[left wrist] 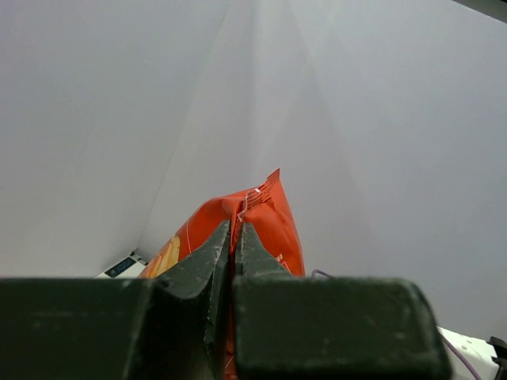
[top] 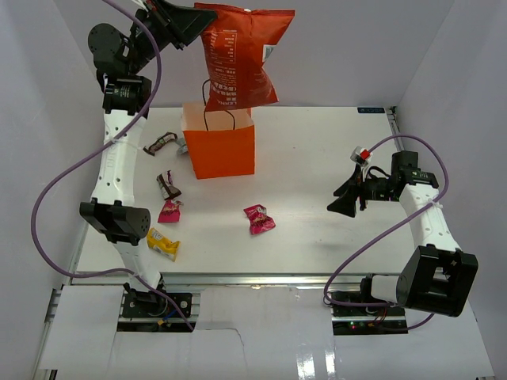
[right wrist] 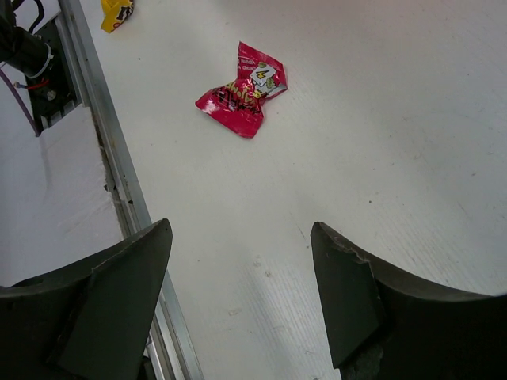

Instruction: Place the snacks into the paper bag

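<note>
My left gripper will next lower the hanging chip bag bottom-first into the paper bag's opening (top: 217, 119) below it, then release the chip bag.
My left gripper (top: 200, 22) is shut on the top edge of the large red chip bag (top: 240, 57) and holds it high, hanging over the upright orange paper bag (top: 223, 146). In the left wrist view the jaws pinch the chip bag's seam (left wrist: 261, 218). My right gripper (top: 342, 199) is open and empty above the table at the right. A magenta packet (top: 258, 218) lies mid-table, also in the right wrist view (right wrist: 242, 92). Another pink packet (top: 169, 210), a yellow packet (top: 163, 244), a dark brown packet (top: 168, 184) and a further dark packet (top: 161, 143) lie at the left.
A silver-grey packet (top: 182, 146) lies just left of the paper bag. The table's front metal rail (right wrist: 119, 174) runs near my right gripper. White walls enclose the table on three sides.
</note>
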Robot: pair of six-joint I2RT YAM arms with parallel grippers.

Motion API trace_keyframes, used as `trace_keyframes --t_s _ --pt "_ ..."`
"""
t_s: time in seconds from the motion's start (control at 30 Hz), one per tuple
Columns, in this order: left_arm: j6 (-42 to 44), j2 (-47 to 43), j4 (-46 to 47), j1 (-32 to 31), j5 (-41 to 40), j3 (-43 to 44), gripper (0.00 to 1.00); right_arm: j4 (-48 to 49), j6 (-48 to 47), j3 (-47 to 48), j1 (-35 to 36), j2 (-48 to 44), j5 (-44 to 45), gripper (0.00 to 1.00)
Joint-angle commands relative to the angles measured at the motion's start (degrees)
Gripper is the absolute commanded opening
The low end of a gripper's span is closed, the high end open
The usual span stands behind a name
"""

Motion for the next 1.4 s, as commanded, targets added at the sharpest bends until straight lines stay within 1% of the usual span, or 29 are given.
trace_keyframes --t_s 0.0,0.23,0.4,0.57,0.73,0.77,0.93,1.07,1.37 --pt "-4.45 -3.09 5.55 -0.06 0.31 1.74 0.00 1.26 0.37 -0.70 -0.17 0.00 -0.41 0.77" --pt "-4.71 -3.89 5.82 0.64 0.14 0.76 0.00 2.14 1.51 -0.61 -0.17 0.88 -0.59 0.77" --pt "-5.59 -0.55 6.08 4.16 -0.30 3.40 0.00 2.22 1.69 -0.35 -0.08 1.23 -0.50 0.77" --pt "-4.54 0.16 6.08 7.32 0.84 1.03 0.00 2.22 1.51 -1.05 -0.17 0.79 -0.06 0.77" --pt "-3.40 0.60 6.08 8.47 3.03 -1.43 0.00 2.31 1.42 -1.05 -0.17 0.97 0.11 0.77" --pt "-3.31 0.69 5.99 10.56 3.30 -2.39 0.00 2.23 1.34 -1.14 -0.17 1.05 0.11 0.77" --pt "-1.91 0.51 5.73 10.93 5.67 -5.64 0.00 2.31 1.42 -1.14 -0.17 1.05 0.55 0.77" --pt "-0.76 -0.98 5.55 10.93 6.37 -9.86 0.00 2.66 1.60 -1.23 -0.17 1.05 0.82 0.77" --pt "-0.41 -0.63 5.29 10.84 6.47 -11.36 0.00 4.16 3.35 -1.49 -0.08 2.11 0.29 0.77"
